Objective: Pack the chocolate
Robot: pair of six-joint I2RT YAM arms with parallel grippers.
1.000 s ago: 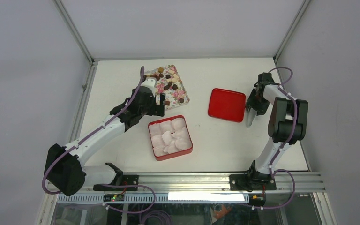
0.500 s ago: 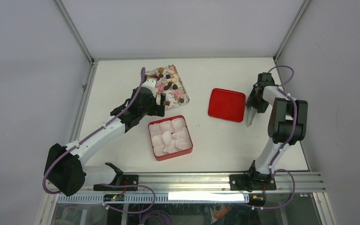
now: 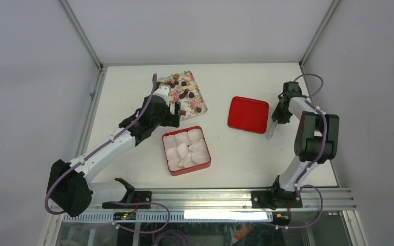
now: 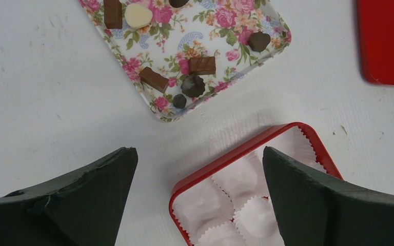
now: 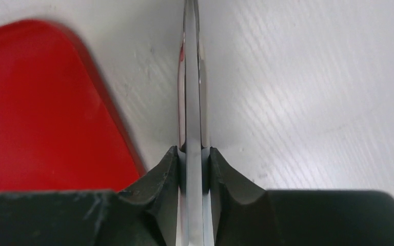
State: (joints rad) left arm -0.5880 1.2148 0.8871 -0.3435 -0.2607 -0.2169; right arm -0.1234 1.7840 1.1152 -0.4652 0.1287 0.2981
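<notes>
My right gripper lifts the tongs across to the left in the top view next, past the red lid, and will let them spread wider at the tray's lid-side corner (image 3: 204, 109) while still holding them.
The chocolate (image 3: 187, 94) lies as several brown and cream pieces on a floral tray (image 3: 177, 98); in the left wrist view some pieces (image 4: 193, 85) sit near the tray's near corner (image 4: 220, 31). My left gripper (image 3: 174, 114) is open and empty, hovering between the tray and a red box (image 3: 170, 166) lined with white paper cups; the box rim (image 4: 225, 156) shows between its fingers (image 4: 200, 154). My right gripper (image 3: 278, 114) is shut on metal tongs (image 5: 191, 77), which point down to the table beside the red lid.
The red lid (image 3: 248, 114) lies flat right of centre; its edge (image 5: 41, 102) is just left of the tongs. Tong tips (image 3: 271, 134) reach the table. Frame posts and walls bound the back and sides.
My right gripper with the tongs has barely moved, still just beside the lid's edge. My left gripper has stayed where it was.
</notes>
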